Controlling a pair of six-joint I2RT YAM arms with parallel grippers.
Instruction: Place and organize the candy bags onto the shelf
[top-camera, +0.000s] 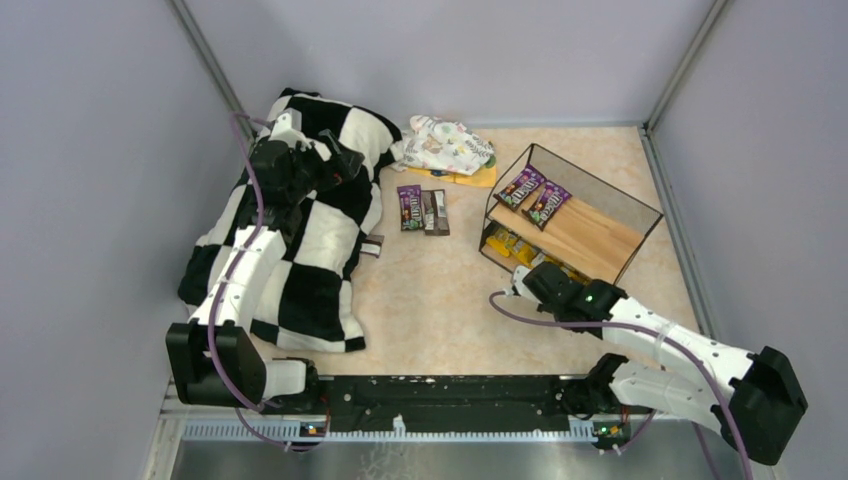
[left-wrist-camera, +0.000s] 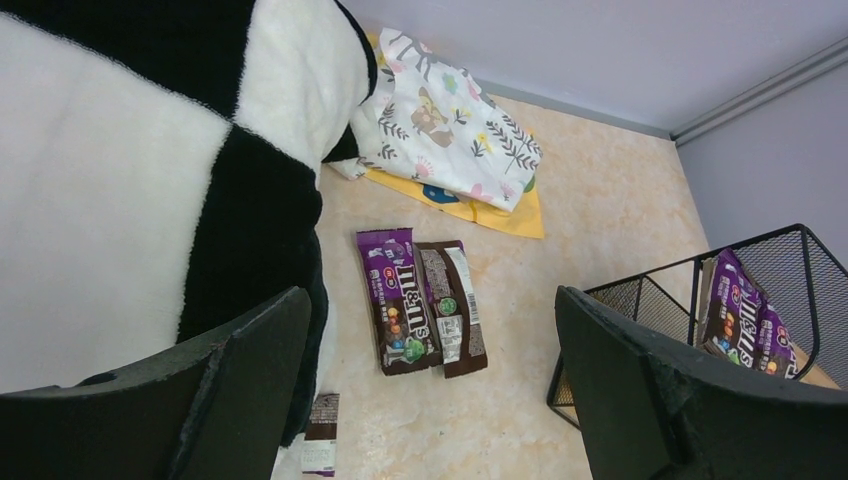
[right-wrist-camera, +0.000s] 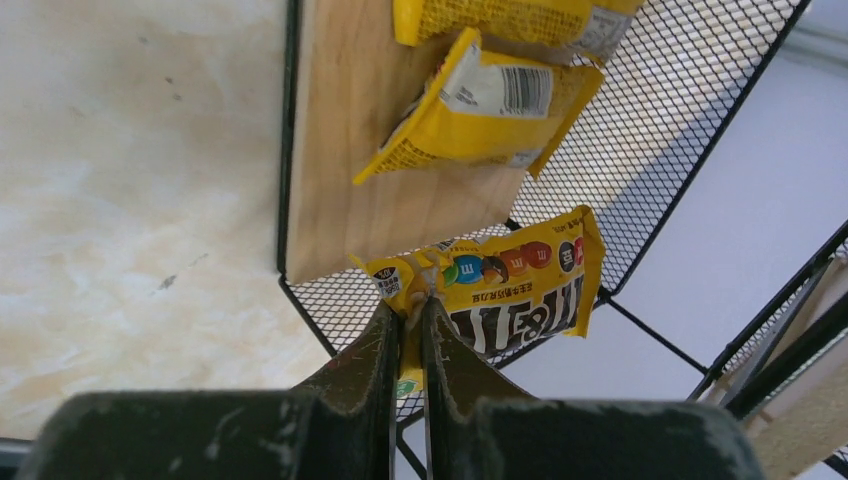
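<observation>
Next, my right gripper moves down and in over the lower board's end (right-wrist-camera: 420, 212) toward the barcoded yellow bag, since that end is still bare.
The wire-and-wood shelf (top-camera: 600, 235) stands at the right. Two purple candy bags (top-camera: 535, 195) lie on its upper board and yellow ones (top-camera: 508, 243) on the lower tier. My right gripper (right-wrist-camera: 408, 305) is shut on a corner of a yellow candy bag (right-wrist-camera: 510, 285), which hangs at the lower board's (right-wrist-camera: 340, 200) front edge, below two other yellow bags (right-wrist-camera: 480, 115). On the table lie a purple bag (left-wrist-camera: 395, 300) and a brown one (left-wrist-camera: 452, 305) side by side. A third small packet (left-wrist-camera: 320, 430) pokes out from the blanket's edge. My left gripper (left-wrist-camera: 430, 295) hovers open above them, over the blanket.
A black-and-white checkered blanket (top-camera: 300, 230) covers the left side under the left arm. A white floral cloth bundle (top-camera: 445, 143) lies on a flat yellow sheet (top-camera: 475, 179) at the back. Grey walls enclose the table on three sides.
</observation>
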